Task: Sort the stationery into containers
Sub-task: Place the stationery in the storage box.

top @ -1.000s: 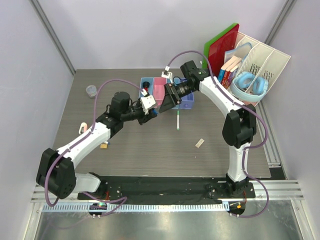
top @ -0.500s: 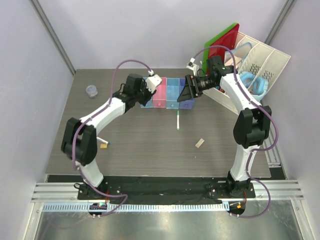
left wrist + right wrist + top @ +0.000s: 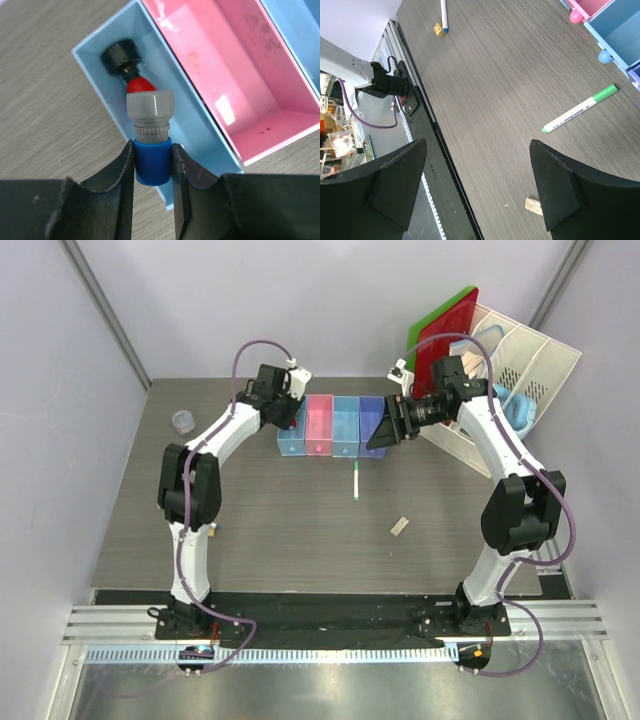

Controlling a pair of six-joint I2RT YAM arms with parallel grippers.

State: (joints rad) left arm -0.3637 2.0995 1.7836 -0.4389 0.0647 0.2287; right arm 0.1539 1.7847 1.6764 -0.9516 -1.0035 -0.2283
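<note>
I should next lower my left gripper over the bare bottom of the blue tray beside the red-black cylinder (image 3: 126,62), which lies toward the blue tray's far end, and release the small blue cylinder.
My left gripper (image 3: 284,410) (image 3: 152,150) is shut on a small blue cylinder with a grey top (image 3: 150,167) and holds it over the near end of the blue tray (image 3: 290,443) (image 3: 95,75). A red-black cylinder (image 3: 126,62) lies in that tray. The pink tray (image 3: 318,425) (image 3: 225,75), light blue tray (image 3: 345,425) and lavender tray (image 3: 372,445) follow in a row. My right gripper (image 3: 385,427) (image 3: 475,165) is open and empty above the lavender tray's end. The green-tipped pen (image 3: 356,482) (image 3: 580,109) and eraser (image 3: 400,527) (image 3: 534,205) lie on the table.
A small roll (image 3: 183,421) sits at the far left. A blue-tipped marker (image 3: 443,12) and a yellow piece (image 3: 438,30) lie by the left arm. The white file rack (image 3: 540,355) with headphones (image 3: 515,412) and red and green boards (image 3: 445,335) stands at the back right.
My left gripper has swung from the table's middle up to the blue tray, still shut on the cylinder. My right gripper has moved right, from the pink tray to the lavender end.
</note>
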